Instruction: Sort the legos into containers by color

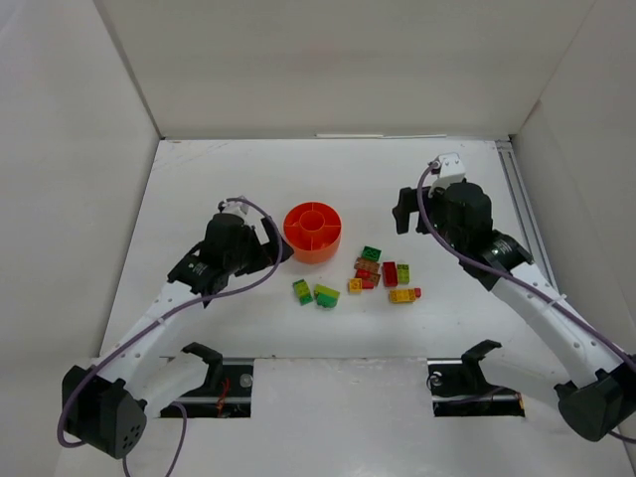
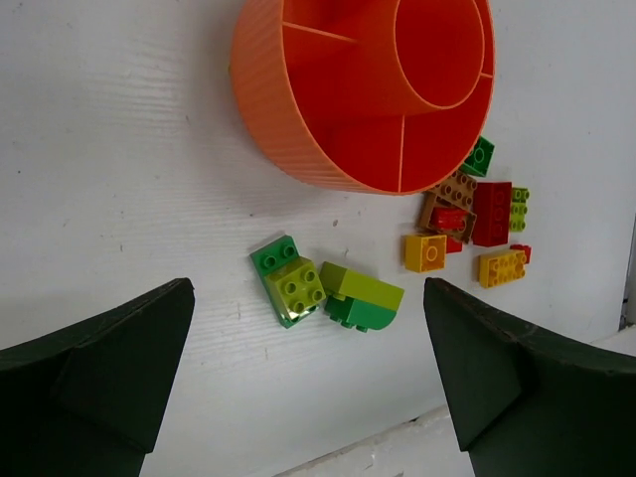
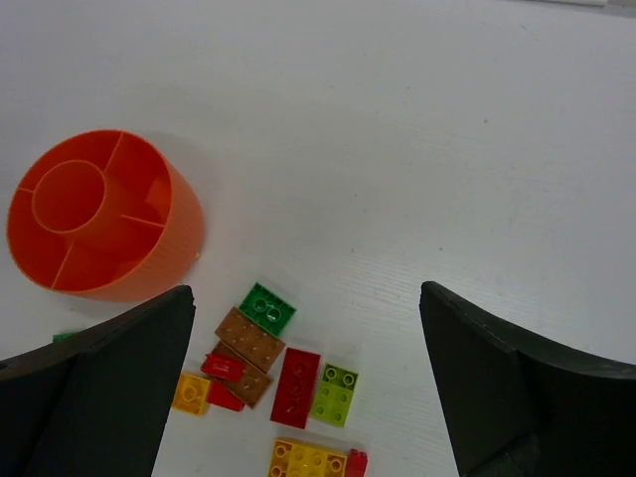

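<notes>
Next, my right gripper moves to the left in the top view and down to close around both ends of the green brick, as they lie clear.
The orange dish stands mid-table, its compartments empty as far as they show. The legos lie loose in front of it. A lime-on-green brick and a lime-and-green piece lie to the left. A green, a brown, a red, a lime and two yellow bricks lie to the right. My left gripper is open and empty, left of the dish. In its wrist view the lime-on-green brick lies between the jaws, below. My right gripper is open and empty, above the right cluster.
White walls close in the table on the left, back and right. A metal rail runs along the right side. The table's near edge with two black mounts lies just in front of the legos.
</notes>
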### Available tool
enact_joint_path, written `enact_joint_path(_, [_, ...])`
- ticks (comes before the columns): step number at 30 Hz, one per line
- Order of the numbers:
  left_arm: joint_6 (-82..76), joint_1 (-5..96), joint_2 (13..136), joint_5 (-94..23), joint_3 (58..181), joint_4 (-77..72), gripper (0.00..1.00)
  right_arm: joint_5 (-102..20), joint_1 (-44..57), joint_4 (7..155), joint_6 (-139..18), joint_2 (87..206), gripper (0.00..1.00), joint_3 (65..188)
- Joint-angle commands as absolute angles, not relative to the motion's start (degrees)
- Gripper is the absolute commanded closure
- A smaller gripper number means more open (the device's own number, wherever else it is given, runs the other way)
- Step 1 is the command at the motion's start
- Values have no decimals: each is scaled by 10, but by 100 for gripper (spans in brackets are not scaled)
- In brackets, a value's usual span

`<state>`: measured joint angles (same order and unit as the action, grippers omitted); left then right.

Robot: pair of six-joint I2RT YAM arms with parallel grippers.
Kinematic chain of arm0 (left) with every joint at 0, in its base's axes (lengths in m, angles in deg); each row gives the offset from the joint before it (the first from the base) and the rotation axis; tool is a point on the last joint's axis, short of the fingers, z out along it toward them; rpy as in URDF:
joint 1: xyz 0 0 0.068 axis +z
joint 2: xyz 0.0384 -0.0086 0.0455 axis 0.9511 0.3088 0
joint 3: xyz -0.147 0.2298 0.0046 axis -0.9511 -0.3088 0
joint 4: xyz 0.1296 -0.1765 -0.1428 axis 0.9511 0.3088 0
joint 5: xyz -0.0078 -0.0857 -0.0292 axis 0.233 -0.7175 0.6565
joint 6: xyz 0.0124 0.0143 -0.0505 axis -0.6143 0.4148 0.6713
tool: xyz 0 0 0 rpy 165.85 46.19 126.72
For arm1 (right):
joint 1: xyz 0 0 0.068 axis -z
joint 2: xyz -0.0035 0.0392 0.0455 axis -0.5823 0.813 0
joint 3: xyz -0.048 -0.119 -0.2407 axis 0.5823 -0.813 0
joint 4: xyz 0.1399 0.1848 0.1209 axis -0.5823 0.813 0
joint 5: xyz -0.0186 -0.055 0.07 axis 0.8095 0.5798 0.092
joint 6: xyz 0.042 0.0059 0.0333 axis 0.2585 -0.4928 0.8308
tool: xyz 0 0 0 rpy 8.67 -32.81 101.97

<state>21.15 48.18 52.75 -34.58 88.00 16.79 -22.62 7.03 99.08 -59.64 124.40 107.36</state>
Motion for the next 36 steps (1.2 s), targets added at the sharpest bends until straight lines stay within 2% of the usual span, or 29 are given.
enact_joint_path(1, [203, 468, 541, -327, 919, 148, 0, -164, 66, 1001, -557, 1261, 0, 1077])
enact_joint_path(5, [197, 453, 553, -307, 931, 148, 0, -117, 66, 1043, -523, 1318, 0, 1089])
enact_joint_path(12, [197, 453, 546, -299, 943, 148, 0, -156, 24, 1019, -465, 1428, 0, 1101])
enact_joint_path(18, [203, 453, 525, -266, 949, 178, 0, -204, -1, 953, -426, 1500, 11, 1093])
enact_joint_path(23, [203, 453, 520, -271, 954, 184, 0, -116, -20, 1008, -330, 1554, 18, 1123])
enact_joint_path(36, [203, 453, 510, -277, 949, 194, 0, -93, -39, 1058, -217, 1653, 18, 1166])
